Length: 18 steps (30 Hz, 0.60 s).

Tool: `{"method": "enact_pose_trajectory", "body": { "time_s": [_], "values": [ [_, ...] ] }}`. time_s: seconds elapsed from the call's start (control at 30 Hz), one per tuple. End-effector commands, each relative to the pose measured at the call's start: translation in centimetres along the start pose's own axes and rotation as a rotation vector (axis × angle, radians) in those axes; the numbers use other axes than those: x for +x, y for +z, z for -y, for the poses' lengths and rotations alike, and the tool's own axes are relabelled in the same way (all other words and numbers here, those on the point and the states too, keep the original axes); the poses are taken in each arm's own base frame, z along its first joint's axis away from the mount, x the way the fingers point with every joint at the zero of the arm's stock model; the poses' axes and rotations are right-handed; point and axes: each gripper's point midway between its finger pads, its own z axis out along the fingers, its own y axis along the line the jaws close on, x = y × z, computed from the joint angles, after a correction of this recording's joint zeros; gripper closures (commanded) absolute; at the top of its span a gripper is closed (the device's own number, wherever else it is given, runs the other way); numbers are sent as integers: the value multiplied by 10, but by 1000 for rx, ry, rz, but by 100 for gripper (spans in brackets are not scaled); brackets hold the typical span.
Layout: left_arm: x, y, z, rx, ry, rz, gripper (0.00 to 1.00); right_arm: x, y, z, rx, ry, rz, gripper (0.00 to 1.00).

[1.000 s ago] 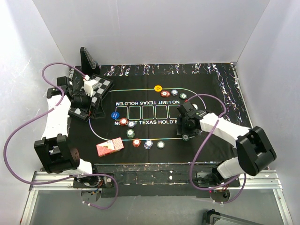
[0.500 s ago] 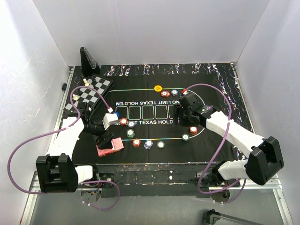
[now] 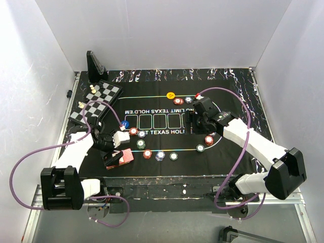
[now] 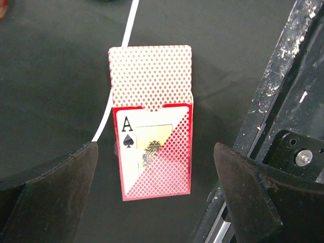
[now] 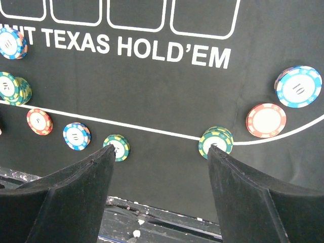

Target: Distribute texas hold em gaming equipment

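Note:
My left gripper comes down over the ace-of-spades end of the card box (image 4: 152,121) next and closes on the card box's long edges. The open fingers already are on either side of them.
The card box (image 4: 152,121) has a red diamond back and an ace of spades on its front. It lies flat on the mat near the front edge (image 3: 123,157). My left gripper (image 4: 154,202) hovers over its near end, open, with one finger on each side and touching nothing. In the top view the left gripper (image 3: 110,154) sits at the box's left end. My right gripper (image 5: 161,152) is open and empty above the mat, (image 3: 196,127) in the top view. A green chip stack (image 5: 215,142) lies by its right fingertip. A red chip (image 5: 266,120) and a blue-white chip (image 5: 298,86) lie further right.
More chips (image 3: 160,155) line the mat's near white curve. A blue disc (image 3: 125,123) and a yellow disc (image 3: 171,94) also lie on the mat. The chessboard (image 3: 104,93) with its pieces stands at the back left beside a black stand (image 3: 94,63). White walls close in three sides.
My left arm swung from the chessboard down to the card box at the front edge. My right gripper drew back from the near line, where a red chip now shows beside the green one.

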Motion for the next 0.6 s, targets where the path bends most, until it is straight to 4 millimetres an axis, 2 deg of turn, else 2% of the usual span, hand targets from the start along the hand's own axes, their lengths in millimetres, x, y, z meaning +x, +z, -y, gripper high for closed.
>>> {"method": "enact_pose_trajectory", "body": {
  "time_s": [0.0,0.57],
  "values": [
    [3,9,-3,7,106,-24,0,-17,-7,-12,-39,-22,41,20],
    [21,28,-9,18,83,-99,0,-28,-1,-22,-72,-78,45,20]
  ]
}}
